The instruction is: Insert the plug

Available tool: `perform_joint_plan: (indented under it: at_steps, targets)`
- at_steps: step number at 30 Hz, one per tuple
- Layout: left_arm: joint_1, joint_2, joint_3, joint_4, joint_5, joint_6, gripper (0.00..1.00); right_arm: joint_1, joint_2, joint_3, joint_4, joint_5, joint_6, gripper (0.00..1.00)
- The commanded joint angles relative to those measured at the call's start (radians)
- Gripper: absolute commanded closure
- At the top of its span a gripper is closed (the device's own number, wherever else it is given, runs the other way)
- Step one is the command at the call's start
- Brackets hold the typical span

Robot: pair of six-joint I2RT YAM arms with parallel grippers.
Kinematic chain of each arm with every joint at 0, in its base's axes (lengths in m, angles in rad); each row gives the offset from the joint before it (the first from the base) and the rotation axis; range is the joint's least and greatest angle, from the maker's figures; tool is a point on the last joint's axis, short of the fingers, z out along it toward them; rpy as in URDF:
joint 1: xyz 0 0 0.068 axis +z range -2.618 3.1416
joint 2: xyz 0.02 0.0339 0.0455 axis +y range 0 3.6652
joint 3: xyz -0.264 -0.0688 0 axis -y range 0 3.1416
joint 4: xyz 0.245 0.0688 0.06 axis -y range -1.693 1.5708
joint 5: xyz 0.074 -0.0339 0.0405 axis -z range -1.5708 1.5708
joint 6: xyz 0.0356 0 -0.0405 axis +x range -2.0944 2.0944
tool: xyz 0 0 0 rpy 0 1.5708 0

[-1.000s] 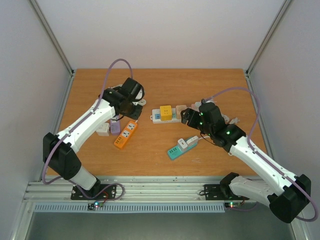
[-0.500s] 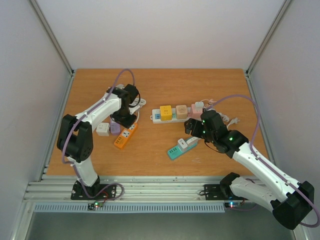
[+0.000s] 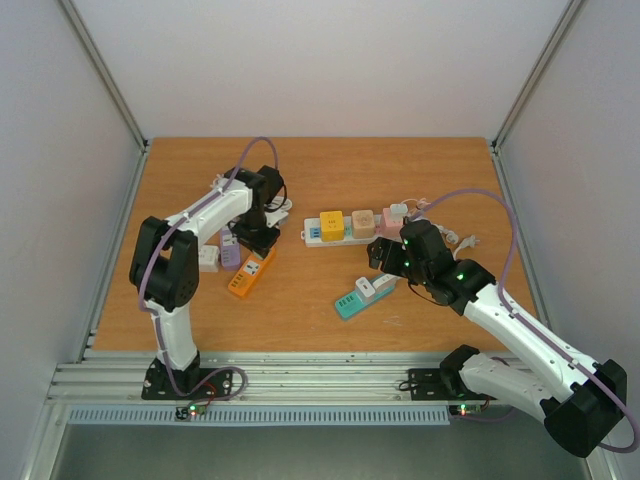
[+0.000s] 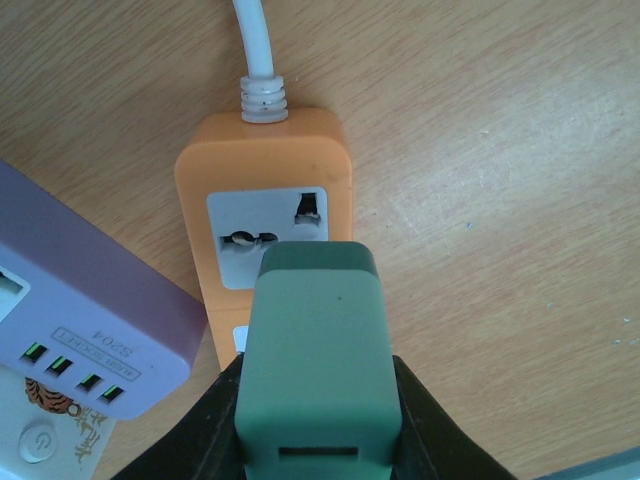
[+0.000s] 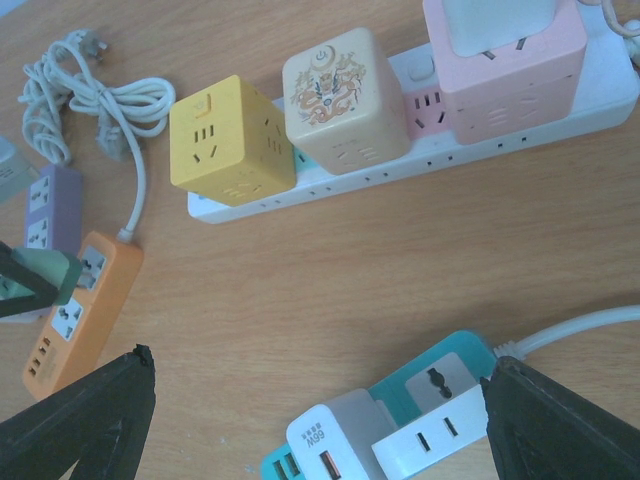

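My left gripper lowers the green plug down onto the empty socket next, as the first socket by the white cord is empty.
My left gripper is shut on a green plug, gripping it by both sides. The plug hovers over the orange power strip, covering its second socket; the first socket, by the white cord, is uncovered. The prongs are hidden, so I cannot tell if they touch. From above, the left gripper stands at the far end of the orange strip. My right gripper is open and holds nothing, above the teal strip.
A purple USB strip lies just left of the orange one. A long white strip carries yellow, beige and pink cube adapters. The teal strip holds a white charger. A coiled white cord lies behind.
The left arm folded up at the elbow and its gripper came down over the orange strip's far end. The right gripper drew back a little toward the teal strip, still open.
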Motion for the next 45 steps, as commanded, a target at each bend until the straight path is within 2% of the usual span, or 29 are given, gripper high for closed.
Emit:
perform_joint_plan:
  at_steps: [1, 7, 15, 32, 45]
  targets:
    - [0.006, 0.023, 0.032, -0.027, 0.006, -0.016, 1.00, -0.007, 0.002, 0.008, -0.008, 0.023, -0.018, 0.10]
    - [0.006, 0.040, 0.057, -0.017, -0.038, -0.032, 1.00, -0.007, 0.003, 0.006, -0.015, 0.034, -0.016, 0.10]
    - [0.006, 0.071, 0.046, -0.006, 0.004, -0.041, 1.00, -0.007, 0.004, 0.002, -0.019, 0.041, -0.010, 0.10]
    - [-0.007, 0.151, -0.027, 0.065, 0.001, -0.095, 0.99, -0.006, 0.018, -0.001, -0.019, 0.051, 0.007, 0.10]
    - [-0.091, 0.149, 0.075, 0.004, 0.010, -0.193, 0.86, -0.006, 0.017, -0.004, -0.029, 0.066, 0.014, 0.10]
